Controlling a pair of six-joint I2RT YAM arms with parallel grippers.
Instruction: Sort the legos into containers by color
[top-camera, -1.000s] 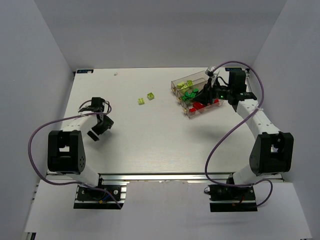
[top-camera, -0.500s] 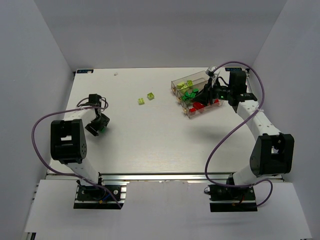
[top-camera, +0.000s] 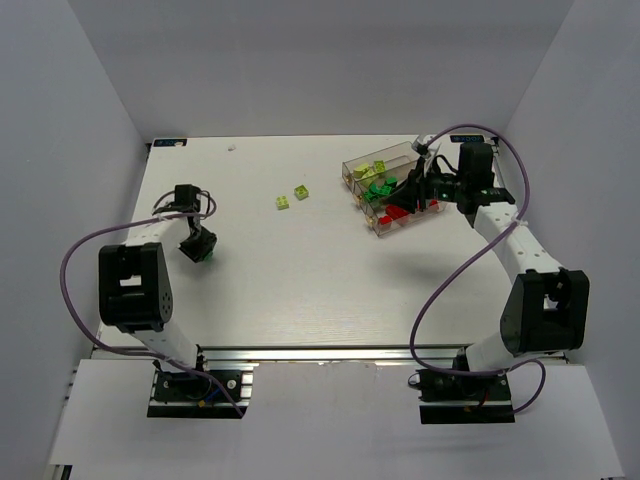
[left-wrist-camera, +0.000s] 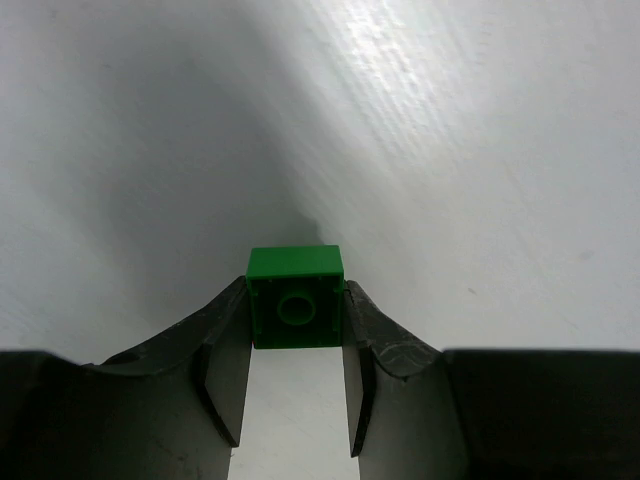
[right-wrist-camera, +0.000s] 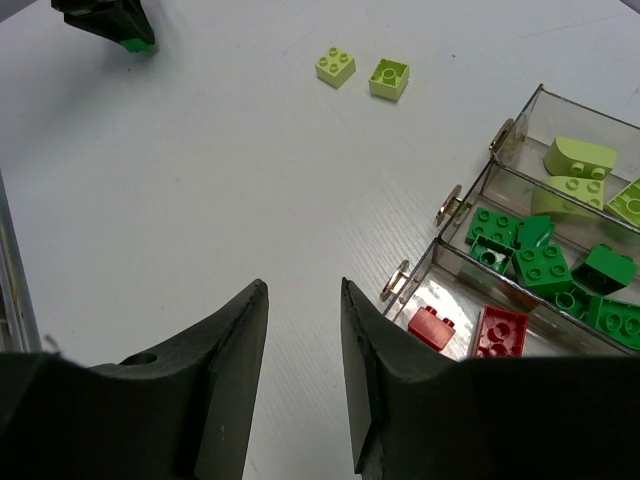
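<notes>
My left gripper holds this matching brick and will next lift it across and release it over the middle container's dark green bricks, which are to the gripper's right in the top view.
My left gripper (top-camera: 197, 246) is shut on a dark green lego (left-wrist-camera: 295, 298) low over the left side of the table; the brick's hollow underside faces the left wrist camera. The three clear containers (top-camera: 380, 155) stand in a row at the far right. One holds pale yellow-green bricks (right-wrist-camera: 580, 157), the middle one dark green bricks (right-wrist-camera: 543, 264), the nearest one red bricks (right-wrist-camera: 500, 331). My right gripper (right-wrist-camera: 303, 287) hangs open and empty above the right part of the containers. Two pale yellow-green legos (top-camera: 283, 202) (top-camera: 301, 192) lie loose mid-table.
Metal ring handles (right-wrist-camera: 448, 203) stick out from the containers' left ends. White walls enclose the table on the left, far and right sides. Purple cables loop beside each arm (top-camera: 440, 290).
The left gripper's jaws have closed onto the dark green lego, and the left wrist has shifted slightly toward the far side. The right arm has barely moved.
</notes>
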